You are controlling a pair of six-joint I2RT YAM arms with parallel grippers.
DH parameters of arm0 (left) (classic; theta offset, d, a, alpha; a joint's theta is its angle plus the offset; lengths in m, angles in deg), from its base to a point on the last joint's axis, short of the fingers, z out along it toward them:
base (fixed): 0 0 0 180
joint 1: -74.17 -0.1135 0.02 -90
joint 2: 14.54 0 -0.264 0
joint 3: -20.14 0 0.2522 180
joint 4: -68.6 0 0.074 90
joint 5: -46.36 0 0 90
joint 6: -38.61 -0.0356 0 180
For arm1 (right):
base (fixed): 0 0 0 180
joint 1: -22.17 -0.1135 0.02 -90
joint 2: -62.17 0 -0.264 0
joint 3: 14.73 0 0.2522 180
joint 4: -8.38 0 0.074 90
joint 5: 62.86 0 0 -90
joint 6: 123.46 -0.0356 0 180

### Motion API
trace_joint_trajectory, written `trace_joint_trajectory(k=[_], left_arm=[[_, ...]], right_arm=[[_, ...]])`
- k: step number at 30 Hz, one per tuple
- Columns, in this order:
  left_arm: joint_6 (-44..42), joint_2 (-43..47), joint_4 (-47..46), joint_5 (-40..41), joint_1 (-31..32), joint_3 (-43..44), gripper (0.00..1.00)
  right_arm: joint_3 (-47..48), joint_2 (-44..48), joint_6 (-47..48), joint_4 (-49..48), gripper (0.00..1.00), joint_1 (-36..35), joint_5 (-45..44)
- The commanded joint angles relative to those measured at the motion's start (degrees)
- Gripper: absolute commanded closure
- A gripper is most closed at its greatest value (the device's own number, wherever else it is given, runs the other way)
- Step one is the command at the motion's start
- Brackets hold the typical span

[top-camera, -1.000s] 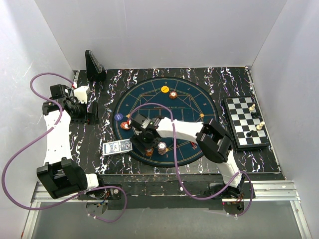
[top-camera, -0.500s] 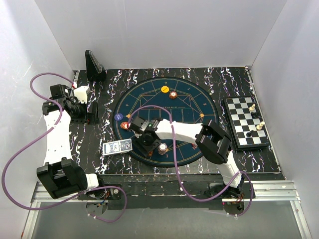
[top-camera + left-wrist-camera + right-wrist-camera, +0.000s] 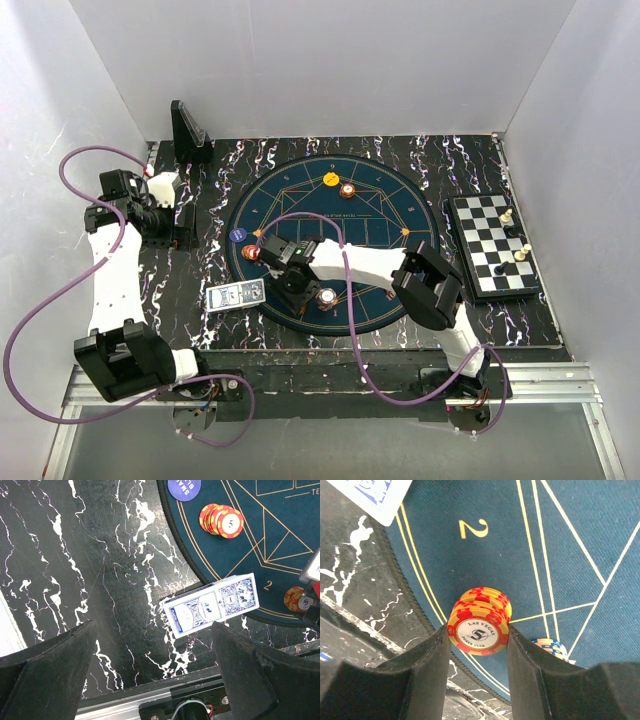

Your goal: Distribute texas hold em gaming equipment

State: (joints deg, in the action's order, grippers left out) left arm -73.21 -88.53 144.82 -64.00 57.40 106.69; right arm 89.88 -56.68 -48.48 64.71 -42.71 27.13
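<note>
Next, the right gripper moves up, to the right in the top view, then down beside the orange dot to release, as more chips stand at this rim of the mat.
My right gripper (image 3: 479, 645) is shut on a small stack of orange-red striped poker chips (image 3: 479, 630) at the near-left rim of the round blue mat (image 3: 380, 230), by the number 2. In the top view this gripper (image 3: 298, 290) covers the stack. A blue-orange chip stack (image 3: 549, 647) stands just beside it, and shows in the top view (image 3: 326, 296). The blue-backed card deck (image 3: 212, 605) lies at the mat's edge (image 3: 235, 295). My left gripper (image 3: 155, 665) is open and empty above the marbled table (image 3: 185, 225). More chips (image 3: 221, 521) lie by a blue round button (image 3: 183, 487).
A black upright stand (image 3: 188, 135) is at the back left. A chessboard (image 3: 492, 245) with pieces lies at the right. Two chips (image 3: 340, 185) sit at the mat's far side. The table's front rail (image 3: 165, 700) runs below my left gripper.
My right gripper has stayed low over the mat's near-left rim and closed on the orange-red chip stack, which now sits between its fingers. The left arm has not moved.
</note>
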Motion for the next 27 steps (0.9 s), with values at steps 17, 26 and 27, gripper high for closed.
trace_joint_trajectory(k=[17,26,27], left_arm=[[0.38,2.10,-1.37,-0.21,-0.27,-0.20,0.02],[0.29,1.84,-1.55,-0.65,-0.28,-0.37,0.02],[0.29,1.66,-1.64,-0.73,-0.28,-0.37,0.02]], right_arm=[[14.62,3.43,2.99,6.39,0.95,11.52,-5.34],[0.85,18.19,-2.89,4.46,0.97,25.93,-11.41],[-1.61,19.52,-4.03,3.93,0.97,27.43,-11.94]])
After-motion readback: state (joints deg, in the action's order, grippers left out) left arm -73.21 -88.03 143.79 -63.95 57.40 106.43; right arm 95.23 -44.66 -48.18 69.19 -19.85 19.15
